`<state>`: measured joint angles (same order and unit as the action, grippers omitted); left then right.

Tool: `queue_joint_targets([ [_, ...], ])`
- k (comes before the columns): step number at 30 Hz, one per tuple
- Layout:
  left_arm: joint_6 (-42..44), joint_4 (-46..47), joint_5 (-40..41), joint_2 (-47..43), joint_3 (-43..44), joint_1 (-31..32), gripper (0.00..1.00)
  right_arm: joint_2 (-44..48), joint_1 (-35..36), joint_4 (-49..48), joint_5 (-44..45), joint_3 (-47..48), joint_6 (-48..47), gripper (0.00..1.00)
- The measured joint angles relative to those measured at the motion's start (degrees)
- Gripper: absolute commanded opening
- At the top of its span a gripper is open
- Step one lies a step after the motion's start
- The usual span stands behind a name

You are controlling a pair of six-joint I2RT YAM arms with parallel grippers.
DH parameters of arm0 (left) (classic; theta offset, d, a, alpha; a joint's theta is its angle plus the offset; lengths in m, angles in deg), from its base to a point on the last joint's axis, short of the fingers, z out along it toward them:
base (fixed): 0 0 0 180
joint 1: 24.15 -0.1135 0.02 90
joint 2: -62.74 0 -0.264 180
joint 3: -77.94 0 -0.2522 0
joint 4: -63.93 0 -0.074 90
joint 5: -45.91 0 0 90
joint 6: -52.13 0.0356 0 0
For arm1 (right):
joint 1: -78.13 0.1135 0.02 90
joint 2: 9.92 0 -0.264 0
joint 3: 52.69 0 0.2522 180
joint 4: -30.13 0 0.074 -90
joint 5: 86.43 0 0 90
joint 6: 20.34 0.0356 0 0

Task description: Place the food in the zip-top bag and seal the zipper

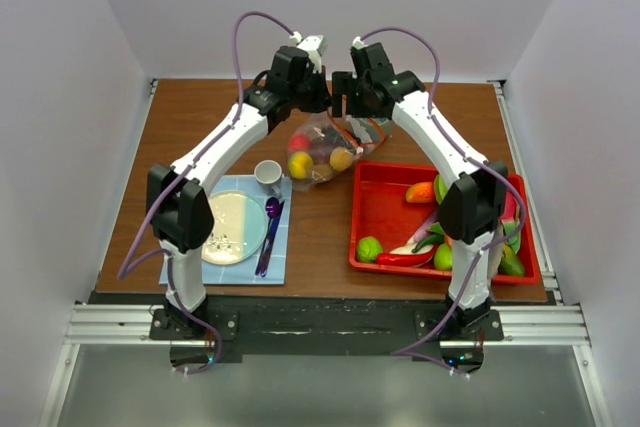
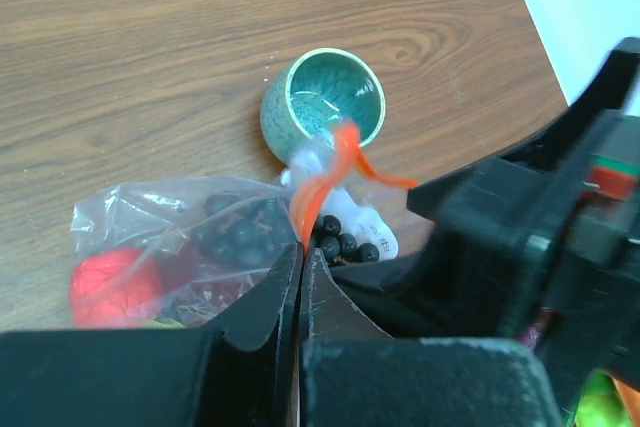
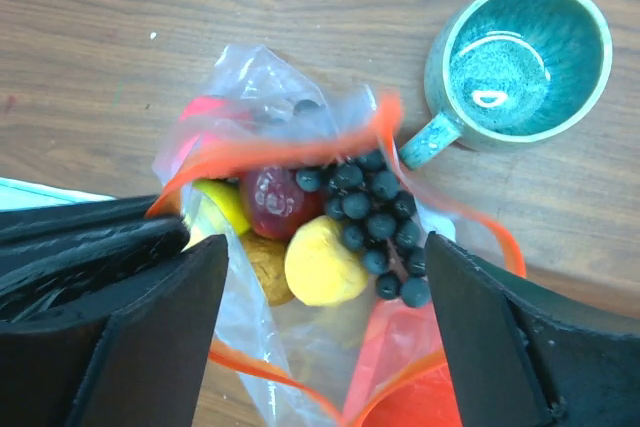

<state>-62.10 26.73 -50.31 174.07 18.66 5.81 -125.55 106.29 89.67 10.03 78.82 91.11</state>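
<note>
I need to bring my right gripper back and down around the green fruit (image 1: 369,247) at the tray's corner nearest the mat, as it lies below and back from the gripper.
The clear zip-top bag (image 1: 322,155) hangs over the table's far middle, with yellow and red fruits inside. My left gripper (image 2: 302,249) is shut on the orange-red zipper strip (image 2: 325,172) at the bag's top and holds it up. A red fruit (image 2: 113,287) and dark grapes (image 2: 345,242) show through the bag (image 2: 170,212). My right gripper (image 3: 330,287) is open right above the bag's open mouth (image 3: 260,152), empty, its fingers (image 3: 170,327) on either side. Below it lie grapes (image 3: 375,217), a yellow fruit (image 3: 322,262) and a red fruit (image 3: 273,199). More food, such as a green fruit (image 1: 369,247) and a red chili (image 1: 405,258), lies in the red tray (image 1: 375,202).
A teal cup (image 3: 520,62) stands on the table close beside the bag; it also shows in the left wrist view (image 2: 322,107) and the top view (image 1: 267,175). A plate (image 1: 235,227) and a purple spoon (image 1: 270,232) lie on a blue mat (image 1: 280,262) at the front left.
</note>
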Motion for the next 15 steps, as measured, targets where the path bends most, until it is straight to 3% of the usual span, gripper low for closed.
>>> queue_joint_targets([
  [5, -0.1, -0.1, -0.1, 0.0, 0.0, 0.1, 0.00, 3.1, 0.1, 0.1, 0.0, -0.4, -0.1, 0.85],
  [9, -0.2, -0.2, 0.0, 0.0, 0.0, 0.1, 0.00, 10.8, 0.3, 0.1, 0.5, -4.4, -0.1, 0.84],
  [15, -0.3, -0.2, 0.0, 0.0, 0.1, 0.1, 0.00, 30.5, 0.4, -1.2, 1.4, -21.9, 0.3, 0.81],
])
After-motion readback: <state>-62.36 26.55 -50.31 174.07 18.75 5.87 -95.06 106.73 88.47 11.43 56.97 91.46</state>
